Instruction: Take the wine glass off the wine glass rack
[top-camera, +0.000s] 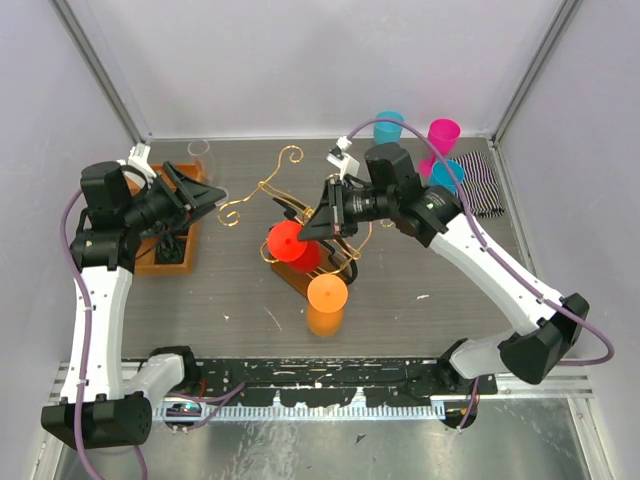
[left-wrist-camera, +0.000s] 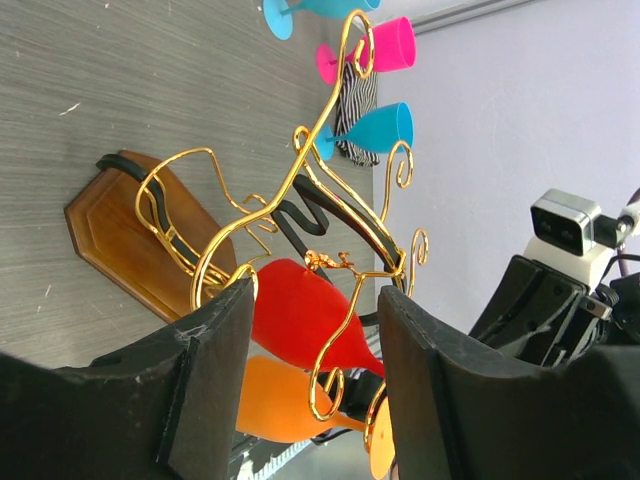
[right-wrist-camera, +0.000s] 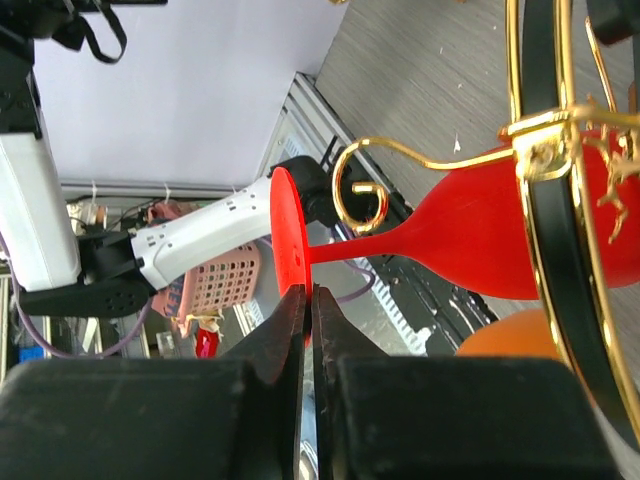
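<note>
The red glass (top-camera: 290, 243) should go over the rack's far scrolled wire (top-camera: 263, 187) next, so I will lift my right gripper, bring the glass there and then let go of it. That wire is further outward than this gripper.
The gold wire wine glass rack (top-camera: 290, 215) stands on its dark brown wooden base (left-wrist-camera: 120, 235) in the middle of the table. A red wine glass (top-camera: 290, 243) hangs on it, and an orange wine glass (top-camera: 327, 292) hangs at its near end. My right gripper (right-wrist-camera: 308, 300) is shut on the rim of the red glass's foot (right-wrist-camera: 287, 235), beside a gold scroll (right-wrist-camera: 360, 190). My left gripper (left-wrist-camera: 315, 330) is open and empty, left of the rack, looking at the red glass (left-wrist-camera: 305, 315) and the orange glass (left-wrist-camera: 285, 400).
An orange compartment tray (top-camera: 170, 245) lies under the left arm at the left, with a clear glass (top-camera: 200, 152) behind it. Two blue glasses (top-camera: 388, 125) and a pink glass (top-camera: 443, 135) stand at the back right beside a striped cloth (top-camera: 482, 185).
</note>
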